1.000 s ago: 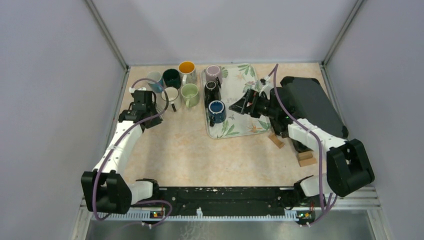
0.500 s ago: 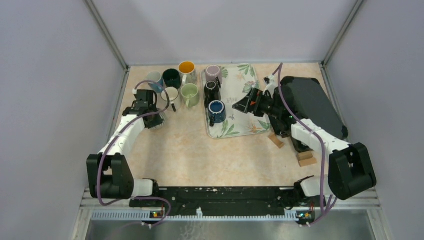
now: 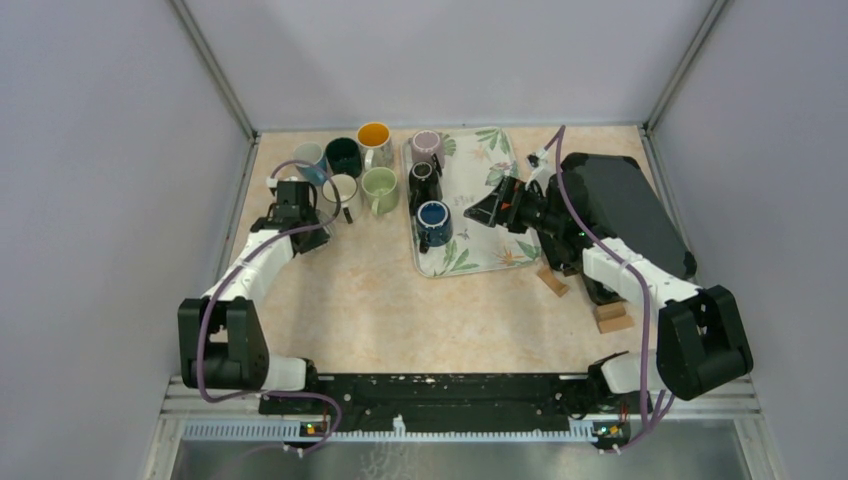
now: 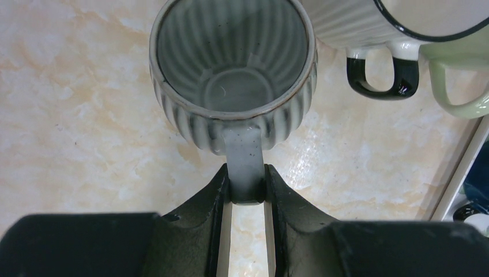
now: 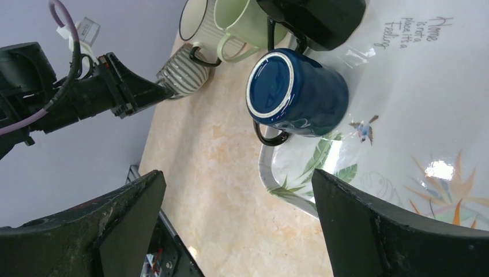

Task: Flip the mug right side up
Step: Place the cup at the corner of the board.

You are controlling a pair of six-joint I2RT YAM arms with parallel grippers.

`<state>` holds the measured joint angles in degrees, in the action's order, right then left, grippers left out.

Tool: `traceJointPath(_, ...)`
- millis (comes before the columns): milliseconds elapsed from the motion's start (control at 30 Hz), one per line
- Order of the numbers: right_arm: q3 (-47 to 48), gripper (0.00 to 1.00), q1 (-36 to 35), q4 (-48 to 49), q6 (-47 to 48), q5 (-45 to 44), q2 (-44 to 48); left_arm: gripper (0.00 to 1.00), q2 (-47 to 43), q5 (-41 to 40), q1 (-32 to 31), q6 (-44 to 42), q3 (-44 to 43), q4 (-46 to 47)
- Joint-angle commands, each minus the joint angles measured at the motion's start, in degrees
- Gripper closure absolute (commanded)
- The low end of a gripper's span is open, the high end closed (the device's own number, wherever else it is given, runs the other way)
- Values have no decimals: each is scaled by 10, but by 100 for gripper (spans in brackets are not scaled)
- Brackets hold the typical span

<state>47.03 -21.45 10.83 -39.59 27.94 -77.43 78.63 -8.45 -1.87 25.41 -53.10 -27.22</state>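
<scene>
My left gripper holds the grey mug and needs to lower it next toward the clear table (image 3: 319, 222) (image 4: 236, 92) beside the white black-rimmed mug, then let go of the grey mug's handle.
My left gripper (image 4: 247, 179) is shut on the handle of a grey ribbed mug (image 4: 233, 63). The mug's open mouth faces up at the wrist camera, over the table beside the row of mugs. In the top view this gripper (image 3: 305, 225) is at the far left. The grey mug also shows in the right wrist view (image 5: 184, 72). A dark blue mug (image 3: 433, 222) stands upside down on the floral tray (image 3: 490, 250), seen bottom-up in the right wrist view (image 5: 297, 95). My right gripper (image 3: 480, 212) is open and empty, just right of the blue mug.
A black mug (image 3: 424, 180) and a pink mug (image 3: 427, 146) are on the tray. A white black-rimmed mug (image 4: 415, 23), a green mug (image 3: 380, 188), an orange-lined mug (image 3: 374, 140), a dark green mug (image 3: 343, 156) and a light blue mug (image 3: 309, 160) stand at the back left. Wooden blocks (image 3: 610, 315) lie right.
My left gripper has moved mainly down with the grey mug, closer to the row of mugs. The right gripper shifted slightly and then held still.
</scene>
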Motion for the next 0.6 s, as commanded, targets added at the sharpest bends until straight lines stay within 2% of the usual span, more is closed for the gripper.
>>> traceJointPath(0,3,1,5,29,7,11,12,100,24,-12,4,6,11,54)
traceJointPath(233,3,1,5,26,12,10,4,99,63,-22,4,5,11,77)
traceJointPath(467,6,1,5,19,20,3,5,90,82,-42,3,2,2,69)
traceJointPath(567,5,1,5,21,20,4,5,89,93,-50,3,3,0,67)
